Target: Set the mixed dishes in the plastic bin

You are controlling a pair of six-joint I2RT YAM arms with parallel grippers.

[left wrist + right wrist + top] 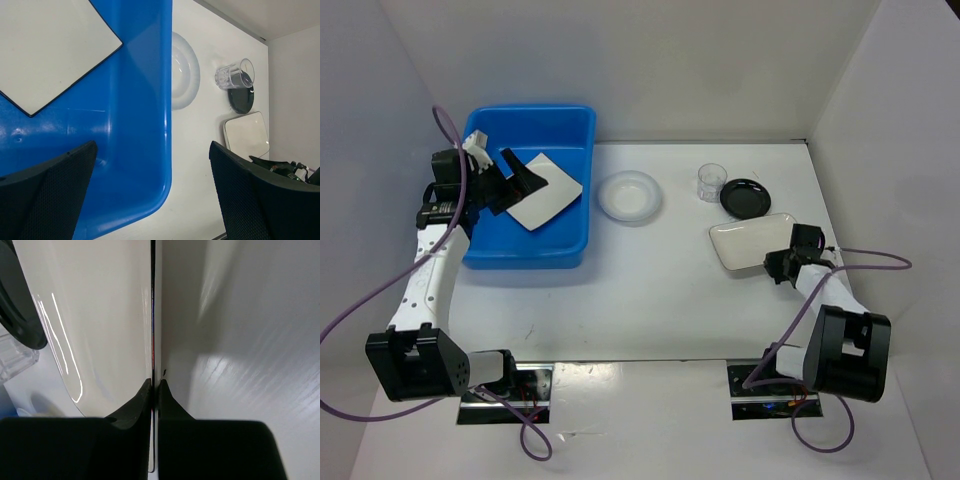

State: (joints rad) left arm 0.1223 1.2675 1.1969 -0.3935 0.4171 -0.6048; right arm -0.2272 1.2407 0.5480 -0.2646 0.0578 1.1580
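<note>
The bin stands far off, so my right gripper will next turn, bring the tray (750,242) to the left in the top view and let it go on the clear middle of the tabletop.
The blue plastic bin (525,258) stands at the left with the large squarish white plate (548,190) leaning inside it. My left gripper (505,170) hovers open over the bin, holding nothing; in its wrist view the fingers straddle the bin's wall (135,125) beside the plate (50,50). On the table lie the round white shallow dish (629,194), the clear cup (711,181), the black bowl (745,197) and the white rectangular tray (750,242). My right gripper (782,262) is shut on the tray's near right edge; the rim (100,315) sits pinched between the fingers (155,382).
White walls enclose the table at the back and on both sides. The cup (234,76) and black bowl (242,99) stand close behind the tray (246,136). The shallow dish (184,70) lies just right of the bin. Purple cables trail from both arms.
</note>
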